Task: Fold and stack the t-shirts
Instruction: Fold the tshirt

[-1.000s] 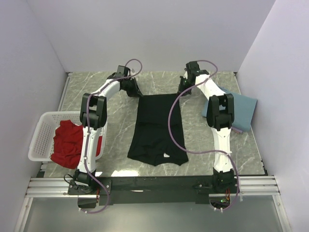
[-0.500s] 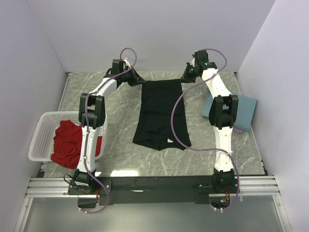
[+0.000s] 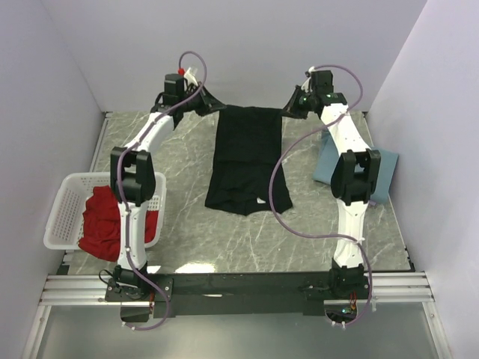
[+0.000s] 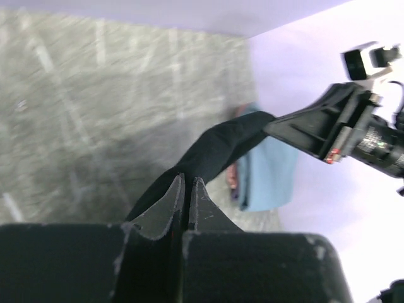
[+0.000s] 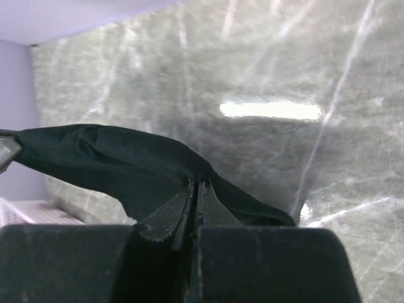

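My left gripper moves back and down next, bringing the black t-shirt's raised corner over its lower part [image 3: 227, 194], since that part already lies on the tabletop.
The black t-shirt [image 3: 248, 157] hangs stretched between my two grippers, its top edge raised at the far side, its lower part with the small white mark [image 3: 260, 200] on the table. My left gripper [image 3: 218, 110] is shut on the shirt's far left corner [image 4: 208, 151]. My right gripper [image 3: 285, 111] is shut on its far right corner [image 5: 126, 161]. The red t-shirt [image 3: 105, 223] lies in the white basket [image 3: 66, 196] at the left. The folded dusty-blue t-shirt [image 3: 379, 173] lies at the right and shows in the left wrist view [image 4: 268, 170].
The marble table [image 3: 187, 224] is walled by pale panels at the back and sides. A dark rail [image 3: 239, 284] runs along the near edge by the arm bases. Purple cables loop from both arms over the table.
Both grippers have moved farther back and higher with the black shirt's top edge, pulling the shirt away from the near edge and stretching it. The red and blue shirts have not moved.
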Tool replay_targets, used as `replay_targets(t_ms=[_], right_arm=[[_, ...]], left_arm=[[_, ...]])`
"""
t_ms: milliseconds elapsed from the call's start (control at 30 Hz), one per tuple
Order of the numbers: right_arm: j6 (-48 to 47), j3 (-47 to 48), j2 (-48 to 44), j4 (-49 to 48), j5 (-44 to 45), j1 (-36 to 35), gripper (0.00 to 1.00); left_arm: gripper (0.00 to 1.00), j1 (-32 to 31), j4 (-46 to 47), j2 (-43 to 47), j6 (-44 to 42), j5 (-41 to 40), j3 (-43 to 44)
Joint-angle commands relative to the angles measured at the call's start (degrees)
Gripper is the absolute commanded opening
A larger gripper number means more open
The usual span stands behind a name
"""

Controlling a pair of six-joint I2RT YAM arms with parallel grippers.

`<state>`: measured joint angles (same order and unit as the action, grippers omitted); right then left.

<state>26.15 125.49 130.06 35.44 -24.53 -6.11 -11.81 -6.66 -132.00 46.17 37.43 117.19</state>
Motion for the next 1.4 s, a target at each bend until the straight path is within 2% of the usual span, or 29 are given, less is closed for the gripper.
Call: replay_targets(t_ms=[0, 167, 400, 700, 1033, 1367], right_arm=[[-0.48, -2.17, -7.97, -4.68, -1.31, -0.13, 0.0], [-2.95, -9.02, -13.51, -6.08, -0.34, -0.66, 0.0], [-6.11, -27.9, -23.0, -10.65, 0.98, -2.33, 0.0], [-6.82, -45.14, -31.79, -15.05, 1.68, -3.47, 0.0], [-7.08, -54.03, -37.86, -14.88, 3.0, -4.7, 0.0], [-6.64, -62.82, -39.71, -16.45, 4.49, -7.07, 0.0]], left_arm=[[0.0, 0.12, 3.67, 7.46, -1.7, 2.29, -1.25], [0.0, -0.31, 1.12, 12.89, -6.08, 2.21, -8.45], [0.0, -1.63, -1.95, 23.19, -12.5, 0.54, -24.43], [0.0, -3.21, -3.63, 31.1, -15.41, -2.62, -37.1], [0.0, -4.97, -7.67, 35.41, -17.34, -5.52, -44.49], [0.0, -7.17, -12.85, 32.95, -19.19, -9.04, -48.02]])
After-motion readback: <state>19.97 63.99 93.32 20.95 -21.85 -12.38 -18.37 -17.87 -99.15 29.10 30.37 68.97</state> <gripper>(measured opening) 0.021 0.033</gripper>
